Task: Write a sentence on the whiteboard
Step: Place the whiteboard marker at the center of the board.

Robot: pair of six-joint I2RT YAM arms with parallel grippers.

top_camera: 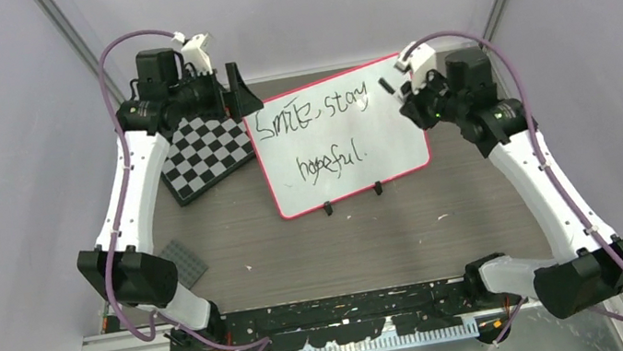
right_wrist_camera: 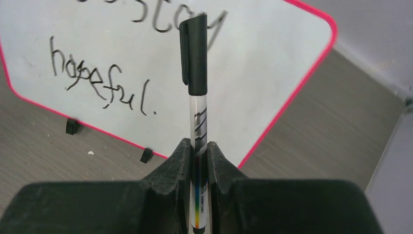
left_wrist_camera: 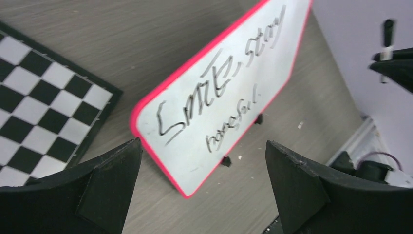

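The robot's right gripper will next go down to the table past the whiteboard's edge, down and to the right in the top view, because the sentence (top_camera: 310, 118) is finished.
The whiteboard (top_camera: 377, 142), white with a pink-red frame and two black feet, stands propped up at a slant on the table. The sentence (top_camera: 310, 118) reads "Smile, stay hopeful." in black on two lines. My left gripper (top_camera: 246, 99) hovers open above the board's top-left corner with nothing between its fingers. In the left wrist view the board (left_wrist_camera: 195, 161) and sentence (left_wrist_camera: 214, 90) show between the spread jaws of the left gripper (left_wrist_camera: 203, 144). My right gripper (right_wrist_camera: 198, 146) is shut on a capped black-and-white marker (right_wrist_camera: 197, 58), held over the board's (right_wrist_camera: 272, 63) right end, off its surface. The marker (top_camera: 388, 87) points left.
A black-and-white chessboard (top_camera: 207, 154) lies just left of the whiteboard. A small dark grey studded plate (top_camera: 183, 262) sits near the left arm. White crumbs dot the wooden tabletop (top_camera: 346, 245). Grey walls close in on both sides.
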